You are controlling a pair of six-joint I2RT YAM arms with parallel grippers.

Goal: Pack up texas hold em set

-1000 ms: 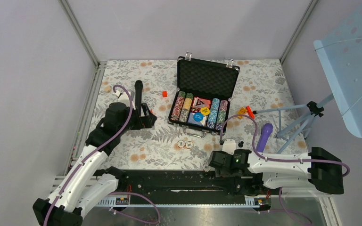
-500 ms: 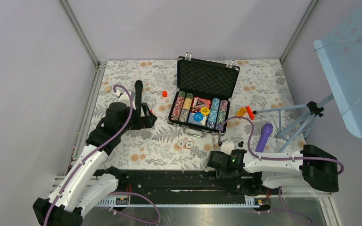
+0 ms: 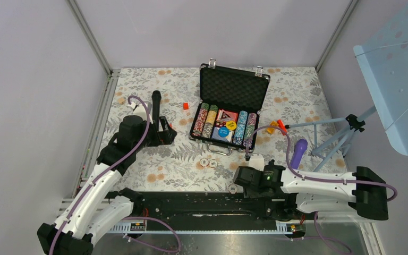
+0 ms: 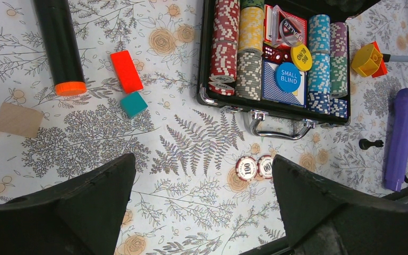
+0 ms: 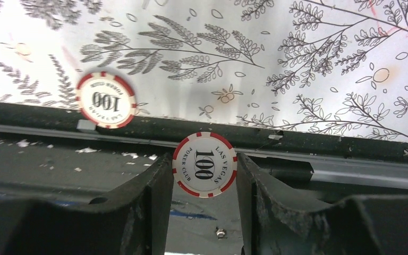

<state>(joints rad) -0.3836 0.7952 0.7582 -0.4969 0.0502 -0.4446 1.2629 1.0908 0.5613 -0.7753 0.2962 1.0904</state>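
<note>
I should next turn my left gripper and swing it onto the held chip's free rim, bare of fingers and to the gripper's right in the top view.
The black case stands open at the back of the mat, its lid up, with rows of striped chips, a card deck and round buttons inside. My right gripper is at the mat's near edge, shut on a red-and-white 100 chip held by its rim. A second 100 chip lies across the mat's edge just beyond it. Two more 100 chips lie side by side in front of the case handle. My left gripper hangs open and empty above the mat, left of the case.
A black microphone with an orange end, a red block, a teal block and a tan card lie left of the case. A purple flashlight, a black pawn and a yellow-orange piece lie to its right. A tripod stands at the right edge.
My right gripper has closed from wider apart onto the 100 chip and shifted slightly along the near edge. The left arm has not moved.
</note>
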